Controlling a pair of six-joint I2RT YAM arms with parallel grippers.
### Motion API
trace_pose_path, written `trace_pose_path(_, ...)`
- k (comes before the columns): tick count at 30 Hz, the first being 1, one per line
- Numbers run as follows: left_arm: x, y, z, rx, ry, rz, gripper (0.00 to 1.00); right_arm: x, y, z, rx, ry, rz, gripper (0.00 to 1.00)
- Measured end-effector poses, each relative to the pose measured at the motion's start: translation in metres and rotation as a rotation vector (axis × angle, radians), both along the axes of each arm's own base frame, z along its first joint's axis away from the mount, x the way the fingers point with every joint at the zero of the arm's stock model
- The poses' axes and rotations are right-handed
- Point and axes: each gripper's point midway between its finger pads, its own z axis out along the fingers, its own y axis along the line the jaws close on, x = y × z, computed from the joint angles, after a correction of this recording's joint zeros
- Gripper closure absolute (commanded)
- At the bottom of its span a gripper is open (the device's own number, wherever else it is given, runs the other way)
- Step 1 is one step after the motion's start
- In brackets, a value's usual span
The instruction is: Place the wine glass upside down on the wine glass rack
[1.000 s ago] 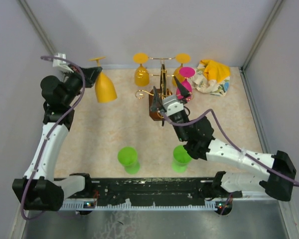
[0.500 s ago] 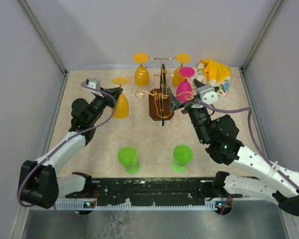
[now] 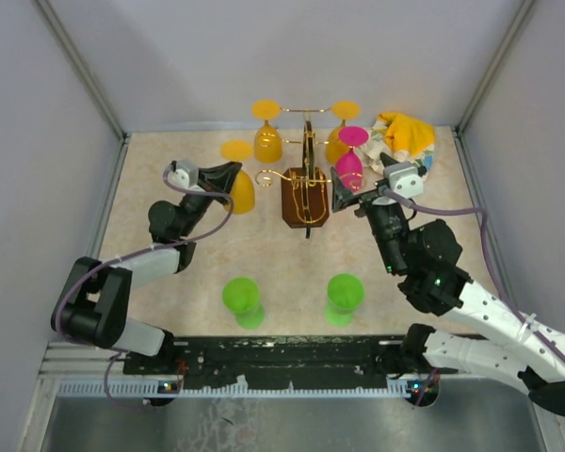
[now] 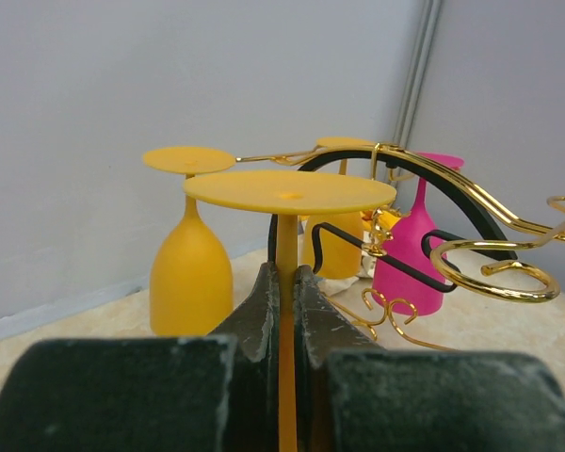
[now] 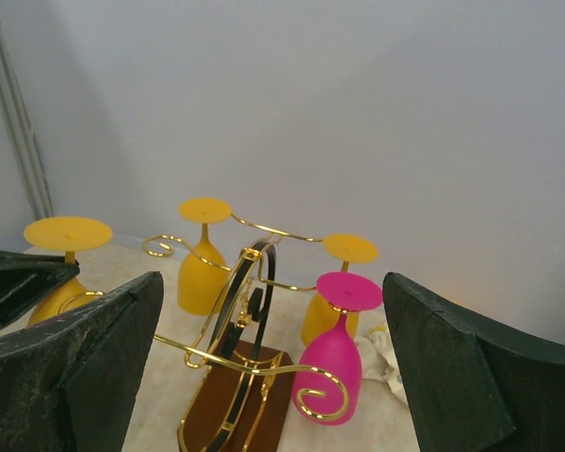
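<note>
My left gripper holds the yellow wine glass's stem. It will next slide the stem to the right in the top view into the rack's empty middle curl and let go, because the middle curl is on that side.
The wine glass rack [image 3: 304,198] is a gold wire stand on a brown base at the middle back; it also shows in the left wrist view [image 4: 471,202] and the right wrist view [image 5: 250,395]. My left gripper [image 3: 224,177] [image 4: 287,292] is shut on the stem of an upside-down yellow wine glass [image 3: 237,184] [image 4: 290,191], just left of the rack's near-left curled hook and apart from it. My right gripper [image 3: 353,198] [image 5: 273,367] is open and empty, just right of the rack. A pink glass [image 3: 348,169] [image 5: 330,363] hangs upside down there.
Two more yellow glasses [image 3: 267,141] [image 3: 339,141] hang upside down at the rack's back. Two green glasses [image 3: 241,299] [image 3: 345,297] stand near the front. A yellow and white cloth [image 3: 403,143] lies at the back right. Walls close in the sides and back.
My left arm has carried the yellow glass right and forward, from the back-left corner to beside the rack. My right gripper has moved from over the rack's base to its right side.
</note>
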Motion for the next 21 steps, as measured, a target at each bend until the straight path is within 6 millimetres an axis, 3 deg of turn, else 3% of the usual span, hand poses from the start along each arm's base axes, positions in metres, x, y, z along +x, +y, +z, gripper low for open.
trace_pose_path(8,-0.004,-0.017,0.000,-0.011,-0.060,-0.062,1.00,0.000,-0.006,-0.007,-0.025,0.005,-0.023,0.01)
trace_pose_path(21,0.009,-0.051,-0.007,0.004,-0.063,-0.217,1.00,-0.004,-0.014,-0.003,-0.026,-0.002,-0.033,0.01)
